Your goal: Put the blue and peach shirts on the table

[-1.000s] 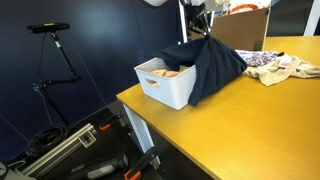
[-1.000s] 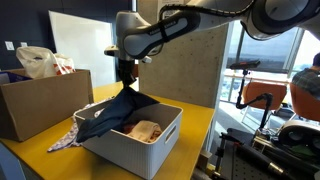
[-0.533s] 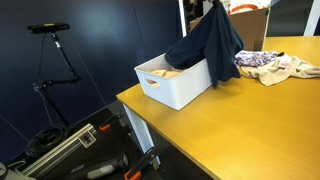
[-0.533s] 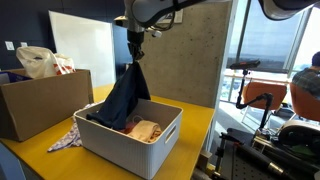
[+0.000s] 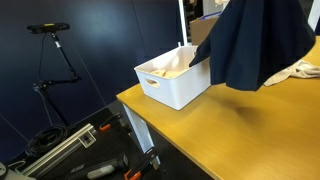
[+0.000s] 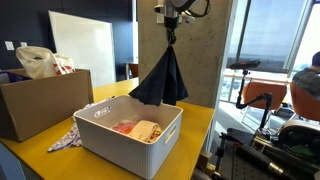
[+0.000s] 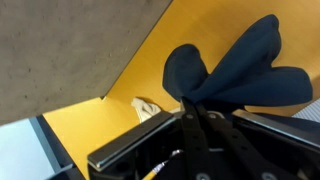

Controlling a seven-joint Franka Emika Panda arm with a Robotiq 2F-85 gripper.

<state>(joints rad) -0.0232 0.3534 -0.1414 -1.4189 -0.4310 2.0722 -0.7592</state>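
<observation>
The yellow tabletop past the basket is bare, so I need to move my gripper away from the basket next, down over that open stretch (image 5: 268, 134), and release the blue shirt.
My gripper (image 6: 171, 27) is shut on the blue shirt (image 6: 162, 78) and holds it high, clear of the white basket (image 6: 125, 146). The shirt hangs dark and navy in both exterior views; in the nearer one it fills the upper right (image 5: 255, 45) and hides the gripper. In the wrist view the shirt (image 7: 235, 75) bunches just past the closed fingers (image 7: 187, 112). The peach shirt (image 6: 140, 129) lies inside the basket, and shows as a peach fold (image 5: 172, 72) below its rim.
The basket (image 5: 170, 90) stands near the corner of the yellow table (image 5: 230, 135). A patterned cloth (image 6: 64, 141) (image 5: 298, 70) lies beside it, and a plain cream one is seen behind the shirt. A cardboard box (image 6: 40, 100) with a white bag (image 6: 38, 62) stands at the table's far end.
My gripper has risen steadily with the blue shirt. The shirt has come fully out of the basket and now hangs free over the table beside it.
</observation>
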